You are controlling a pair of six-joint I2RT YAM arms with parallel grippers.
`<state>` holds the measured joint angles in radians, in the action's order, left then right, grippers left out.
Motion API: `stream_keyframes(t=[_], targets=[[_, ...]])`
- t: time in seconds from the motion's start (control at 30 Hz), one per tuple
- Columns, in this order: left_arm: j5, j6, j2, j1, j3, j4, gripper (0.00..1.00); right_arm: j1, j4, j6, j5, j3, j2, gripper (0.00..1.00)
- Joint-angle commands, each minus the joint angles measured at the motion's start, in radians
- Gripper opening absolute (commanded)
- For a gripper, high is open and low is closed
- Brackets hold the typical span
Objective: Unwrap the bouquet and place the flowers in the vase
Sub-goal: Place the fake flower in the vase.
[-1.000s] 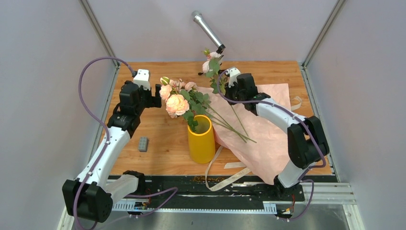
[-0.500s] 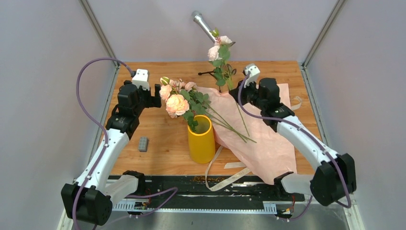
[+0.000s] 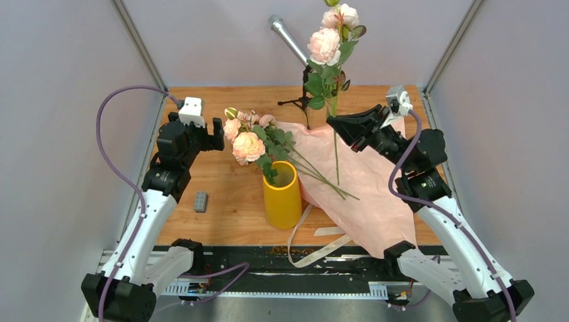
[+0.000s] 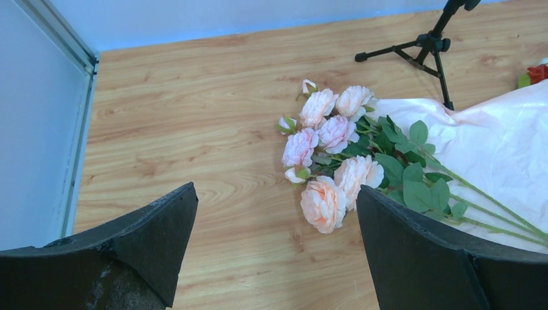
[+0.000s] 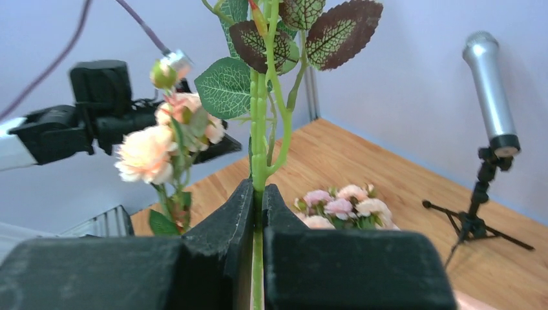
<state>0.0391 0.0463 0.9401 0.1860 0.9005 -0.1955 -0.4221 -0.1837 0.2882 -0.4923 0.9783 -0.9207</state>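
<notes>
The robot's right gripper will next cross over to the left in the top view, to the vase's opening [image 3: 286, 174] below, lower the loose end of the rose stem inside and let go.
The yellow vase [image 3: 282, 196] stands upright at the table's middle front. The bouquet is undone: its pink paper [image 3: 376, 191] lies spread open. A bunch of pink and peach flowers [image 3: 249, 143] [image 4: 336, 139] lies behind the vase, stems reaching onto the paper. My right gripper [image 3: 333, 125] [image 5: 257, 200] is shut on the green stem of one rose spray [image 3: 327, 44] [image 5: 260, 110]. It holds the spray upright, high over the paper, the stem's lower end hanging free. My left gripper [image 3: 219, 134] [image 4: 278, 213] hovers open just left of the lying flower heads, holding nothing.
A microphone on a small black tripod [image 3: 290, 39] [image 5: 491, 97] stands at the back. A small grey block [image 3: 200, 201] lies left of the vase. Beige ribbon [image 3: 305, 243] trails off the front edge by the paper. Grey walls enclose three sides.
The right arm has swung up and to the right, raising the rose spray from near the table until its blooms top the view. The left arm barely shifted.
</notes>
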Motion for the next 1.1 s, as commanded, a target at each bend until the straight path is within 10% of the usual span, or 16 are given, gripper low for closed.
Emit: stream_keyframes(t=[0.0,0.6,1.07], targets=[[-0.003,0.022,-0.03,-0.006,0.0,0.054,1.0,-0.01,-0.144,0.144,-0.1,0.046,0.029,0.0],[-0.081,0.047,-0.028,-0.006,0.003,0.058,1.0,-0.374,-0.348,0.024,0.032,0.189,-0.082,0.0],[-0.103,0.05,-0.021,-0.006,0.006,0.056,1.0,-0.419,-0.5,0.032,0.022,0.186,-0.261,0.0]])
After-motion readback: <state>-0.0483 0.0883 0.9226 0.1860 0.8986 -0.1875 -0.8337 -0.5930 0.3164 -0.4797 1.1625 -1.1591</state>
